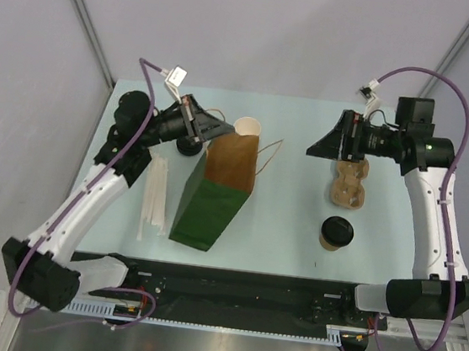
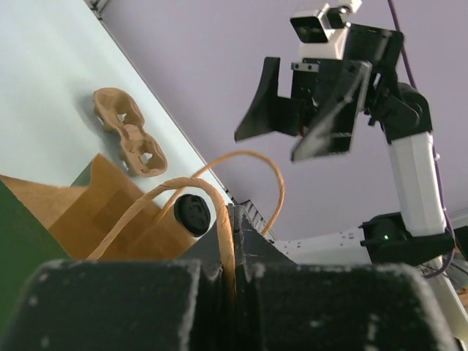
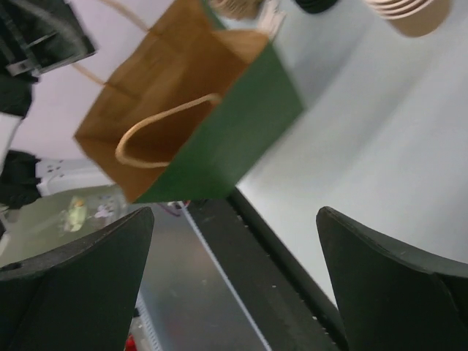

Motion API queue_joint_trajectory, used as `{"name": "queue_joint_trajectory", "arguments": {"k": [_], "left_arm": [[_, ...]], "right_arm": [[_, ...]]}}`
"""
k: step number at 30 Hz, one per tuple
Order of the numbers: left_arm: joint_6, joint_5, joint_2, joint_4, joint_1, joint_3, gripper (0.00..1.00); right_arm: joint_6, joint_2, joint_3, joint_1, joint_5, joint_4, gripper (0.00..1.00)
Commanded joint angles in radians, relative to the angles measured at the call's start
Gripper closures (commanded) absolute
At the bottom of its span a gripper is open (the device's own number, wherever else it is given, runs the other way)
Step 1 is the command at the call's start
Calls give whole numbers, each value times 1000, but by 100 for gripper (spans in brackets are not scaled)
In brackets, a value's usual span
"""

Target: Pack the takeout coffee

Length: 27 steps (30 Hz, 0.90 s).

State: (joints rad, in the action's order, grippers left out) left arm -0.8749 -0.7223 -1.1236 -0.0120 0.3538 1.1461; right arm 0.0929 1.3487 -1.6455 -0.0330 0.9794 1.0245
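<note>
My right gripper will go to the left in the top view next, and it will move onto the free loop of the bag's other handle.
The takeout coffee [image 1: 337,233], a small tan cup with a black lid, stands at the front right of the table; the left wrist view shows its lid [image 2: 192,214] past the bag's edge. The green bag [image 1: 211,198], brown inside, is mid-table with its mouth up. My left gripper [image 1: 214,129] is shut on one of the bag's paper handles [image 2: 227,241], which is pinched between its fingers [image 2: 235,223]. My right gripper [image 1: 327,144] hangs open above the table's back right, well apart from the cup, with nothing between its fingers [image 3: 234,285].
A tan pulp cup carrier [image 1: 348,184] lies under the right gripper, behind the coffee. A stack of nested cups [image 1: 247,128] stands behind the bag's mouth, a loose black lid [image 1: 189,147] to its left. White straws [image 1: 156,196] lie left of the bag.
</note>
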Motion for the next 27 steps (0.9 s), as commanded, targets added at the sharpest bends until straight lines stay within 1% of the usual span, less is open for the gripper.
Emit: {"name": "queue_joint_trajectory", "arguments": {"k": [1,3,4,6,7,10,13,19,23,27], "left_arm": [[-61,-23,-105,-184,33,81,100],[-67,-37,-130,-249,47,69,97],[-72,-37,-131,-297,51,19,94],[-96,-43,-137,-328,54,-40,92],[-101,-48,-137,-342,54,-104,91],[-101,-46,-113,-332,54,-211,88],[-99,-42,-96,-313,54,-267,86],[-33,-37,-74,-243,54,-258,84],[45,-23,-62,-165,54,-223,84],[94,-20,-56,-97,56,-194,85]], "right_arm": [[197,1,36,-85,85,-174,0],[266,7,47,-106,100,-221,0],[277,12,47,-122,102,-230,0],[298,15,49,-134,94,-247,0],[307,20,52,-139,94,-257,0],[309,26,61,-148,64,-253,0],[301,41,62,-148,27,-251,0],[300,112,-10,-179,-16,-265,1],[281,159,-101,-228,-42,-256,3],[277,204,-138,-275,-53,-257,7]]}}
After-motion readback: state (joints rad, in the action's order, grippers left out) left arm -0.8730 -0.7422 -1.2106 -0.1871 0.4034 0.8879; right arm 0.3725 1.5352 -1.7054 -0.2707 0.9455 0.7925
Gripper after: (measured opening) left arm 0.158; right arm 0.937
